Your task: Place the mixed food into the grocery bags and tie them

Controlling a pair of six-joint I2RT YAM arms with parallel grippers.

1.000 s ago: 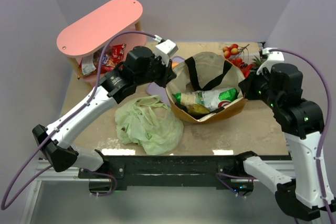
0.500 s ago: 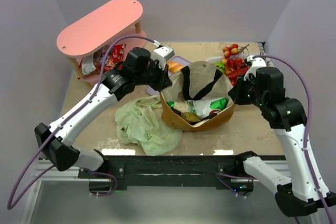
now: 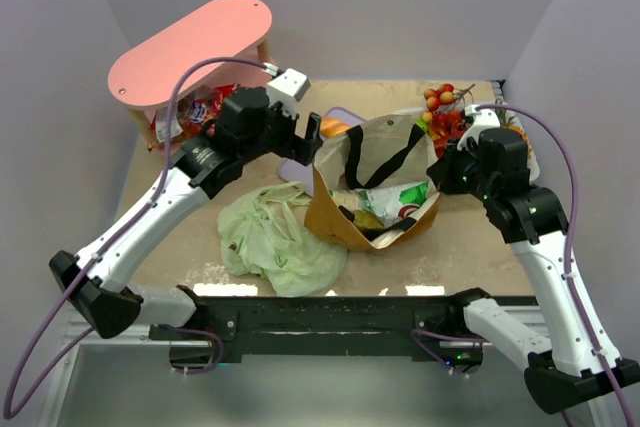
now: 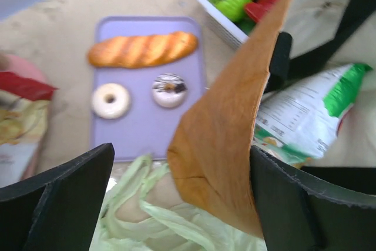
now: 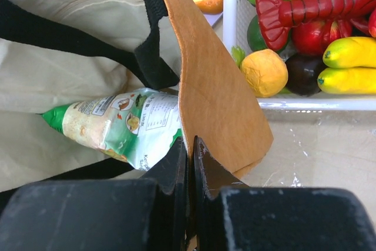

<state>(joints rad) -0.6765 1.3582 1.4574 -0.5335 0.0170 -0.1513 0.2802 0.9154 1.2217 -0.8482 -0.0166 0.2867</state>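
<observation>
My left gripper is open and should next swing away from the paper bag (image 3: 333, 215) onto the red snack packets, since they lie to its left in the top view.
The brown paper grocery bag (image 3: 333, 215) stands open mid-table, with a green-and-white chips bag (image 3: 392, 197) inside. My left gripper (image 3: 310, 135) is open; in the left wrist view its jaws stand wide apart on either side of the bag's left rim (image 4: 226, 139) without pinching it. My right gripper (image 3: 441, 173) is shut on the bag's right rim (image 5: 217, 98). The pale-green plastic bag (image 3: 278, 239) lies crumpled at the front left. A bread loaf (image 4: 143, 49) and two small round pieces (image 4: 110, 100) rest on a purple tray (image 4: 147, 130).
A pink oval stool (image 3: 190, 47) stands at the back left with red snack packets (image 3: 205, 109) under it. A white basket (image 5: 305, 104) of toy fruit and a red lobster (image 5: 317, 4) sits just right of the paper bag. The black bag handles (image 3: 385, 162) hang inside.
My left gripper has opened, let go of the paper bag's left rim and drawn back to the left. The right gripper has shifted left with its rim, and the bag stands narrower.
</observation>
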